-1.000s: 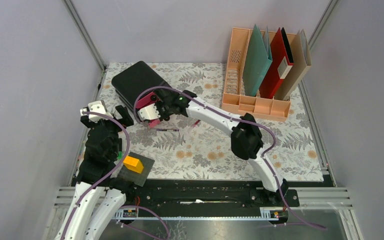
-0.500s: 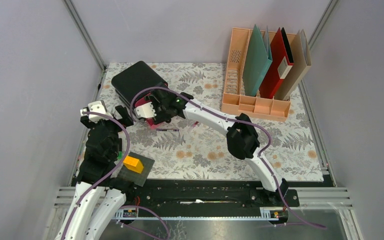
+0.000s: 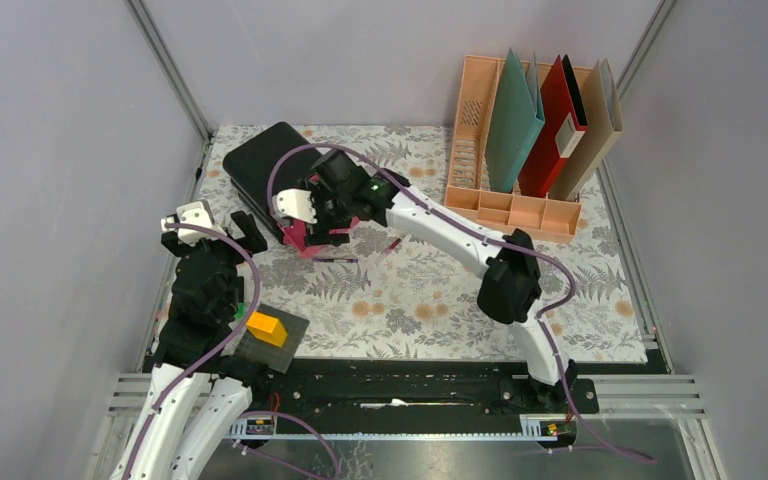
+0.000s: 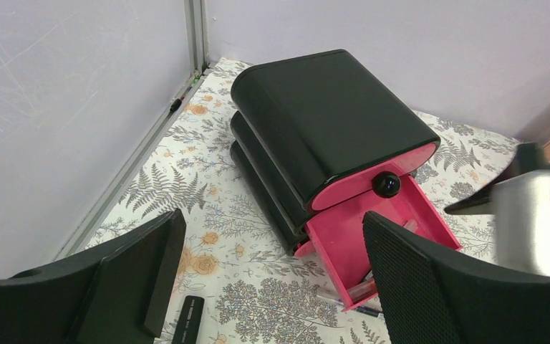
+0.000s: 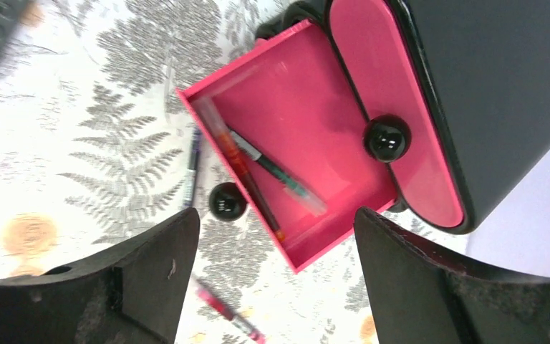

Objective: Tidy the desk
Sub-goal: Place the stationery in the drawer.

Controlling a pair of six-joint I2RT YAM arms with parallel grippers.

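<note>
The pink pen (image 5: 225, 312) is outside the open pink drawer, so the robot's right gripper next needs to go to the right in the top view and down to close on it.
The desk (image 3: 410, 300) wears a pale fern-and-flower cloth. At its far left stands a black drawer box (image 3: 265, 165) with pink fronts. Its middle pink drawer (image 5: 293, 143) is pulled out, with a few pens (image 5: 272, 172) lying inside. My right gripper (image 5: 276, 287) hovers open above the drawer's front edge, with nothing between its fingers. A dark pen (image 5: 192, 168) and a pink pen (image 5: 225, 312) lie on the cloth beside the drawer's black knob (image 5: 227, 201). My left gripper (image 4: 272, 287) stands open and empty, left of the drawer (image 4: 358, 244).
A peach file rack (image 3: 520, 200) holding upright folders stands at the far right. A grey pad with a yellow block (image 3: 267, 328) sits by the left arm's base. A black marker (image 4: 190, 319) lies on the cloth under the left gripper.
My right gripper has gone from shut to open and has risen and drawn back over the drawer box. The left arm has not moved.
</note>
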